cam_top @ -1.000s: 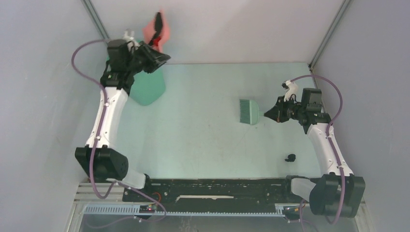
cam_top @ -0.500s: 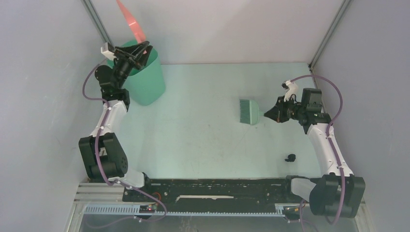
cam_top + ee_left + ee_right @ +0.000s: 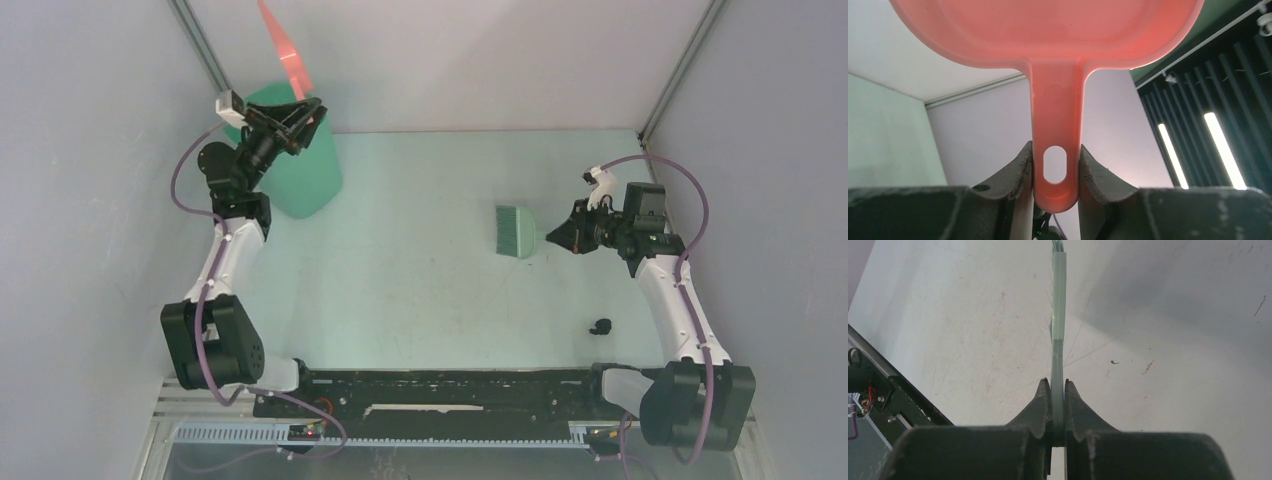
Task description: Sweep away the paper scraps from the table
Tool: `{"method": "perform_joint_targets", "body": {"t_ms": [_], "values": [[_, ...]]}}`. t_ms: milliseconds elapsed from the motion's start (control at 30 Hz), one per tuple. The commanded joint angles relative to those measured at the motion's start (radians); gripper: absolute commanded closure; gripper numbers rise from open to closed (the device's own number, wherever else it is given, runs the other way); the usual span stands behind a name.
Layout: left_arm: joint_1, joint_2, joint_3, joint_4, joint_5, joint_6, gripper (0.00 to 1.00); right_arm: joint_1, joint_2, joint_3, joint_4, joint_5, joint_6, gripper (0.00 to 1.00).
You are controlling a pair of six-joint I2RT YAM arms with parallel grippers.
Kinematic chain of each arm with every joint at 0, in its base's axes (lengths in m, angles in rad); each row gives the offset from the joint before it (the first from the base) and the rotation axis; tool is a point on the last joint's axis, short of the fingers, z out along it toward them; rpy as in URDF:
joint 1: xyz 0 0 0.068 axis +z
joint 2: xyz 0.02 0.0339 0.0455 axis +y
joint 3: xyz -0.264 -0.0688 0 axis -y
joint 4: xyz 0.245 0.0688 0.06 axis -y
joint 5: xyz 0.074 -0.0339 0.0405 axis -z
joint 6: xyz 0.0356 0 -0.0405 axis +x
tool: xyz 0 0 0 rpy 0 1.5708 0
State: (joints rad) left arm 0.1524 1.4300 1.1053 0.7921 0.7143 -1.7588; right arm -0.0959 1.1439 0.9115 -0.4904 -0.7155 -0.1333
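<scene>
The near middle tabletop is bare, so I will next turn my right gripper, move it back and left in the top view, and release the brush (image 3: pixel 514 230) there.
My left gripper (image 3: pixel 305 108) is shut on the handle of the pink dustpan (image 3: pixel 281 46), which it holds tilted up above the green bin (image 3: pixel 300 170) at the back left. In the left wrist view the dustpan (image 3: pixel 1053 45) fills the top and my gripper (image 3: pixel 1055 162) clamps its handle. My right gripper (image 3: pixel 556 236) is shut on the handle of the green hand brush (image 3: pixel 514 230), whose bristles are clear of the table (image 3: pixel 420 270). The right wrist view shows the brush (image 3: pixel 1058 315) edge-on in my gripper (image 3: pixel 1058 387). One black paper scrap (image 3: pixel 600 325) lies at the near right.
Grey walls enclose the table on three sides. A black rail (image 3: pixel 450 390) with the arm bases runs along the near edge. The tabletop (image 3: pixel 1173 365) in the right wrist view shows small stains and scratches.
My left arm tipped the dustpan from a flatter pose, with scraps on it, to a steep tilt over the bin. The right arm and brush have not moved.
</scene>
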Motion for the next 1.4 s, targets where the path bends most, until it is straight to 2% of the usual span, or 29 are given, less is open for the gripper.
{"method": "perform_joint_targets", "body": {"t_ms": [0, 167, 300, 600, 767, 867, 1000, 1100, 1233, 1367], "values": [[-0.051, -0.134, -0.032, -0.165, 0.020, 0.239, 1.00, -0.004, -0.008, 0.009, 0.013, -0.012, -0.020, 1.00], [-0.144, -0.261, -0.015, -0.613, -0.099, 0.621, 1.00, -0.004, -0.005, 0.008, 0.014, -0.011, -0.021, 1.00], [-0.290, -0.343, -0.026, -0.835, -0.295, 0.891, 1.00, -0.004, -0.008, 0.008, 0.013, -0.009, -0.022, 1.00], [-0.487, -0.338, -0.047, -1.169, -0.522, 1.203, 1.00, -0.007, -0.020, 0.011, 0.008, -0.008, -0.032, 1.00], [-0.588, -0.344, -0.065, -1.364, -0.672, 1.321, 1.00, -0.010, -0.035, 0.061, -0.054, 0.021, -0.080, 1.00], [-0.661, -0.340, -0.058, -1.508, -0.737, 1.385, 1.00, -0.011, -0.047, 0.114, -0.123, -0.014, -0.091, 1.00], [-0.729, -0.342, -0.066, -1.625, -0.778, 1.424, 1.00, -0.008, -0.027, 0.201, -0.274, -0.187, -0.121, 1.00], [-0.759, -0.325, -0.069, -1.668, -0.780, 1.427, 1.00, 0.020, 0.042, 0.292, -0.446, -0.248, -0.182, 1.00], [-0.804, -0.268, -0.045, -1.729, -0.815, 1.453, 1.00, 0.087, 0.195, 0.423, -0.799, -0.267, -0.378, 1.00], [-0.838, -0.204, -0.058, -1.695, -0.802, 1.462, 1.00, 0.157, 0.338, 0.445, -1.078, -0.322, -0.603, 1.00]]}}
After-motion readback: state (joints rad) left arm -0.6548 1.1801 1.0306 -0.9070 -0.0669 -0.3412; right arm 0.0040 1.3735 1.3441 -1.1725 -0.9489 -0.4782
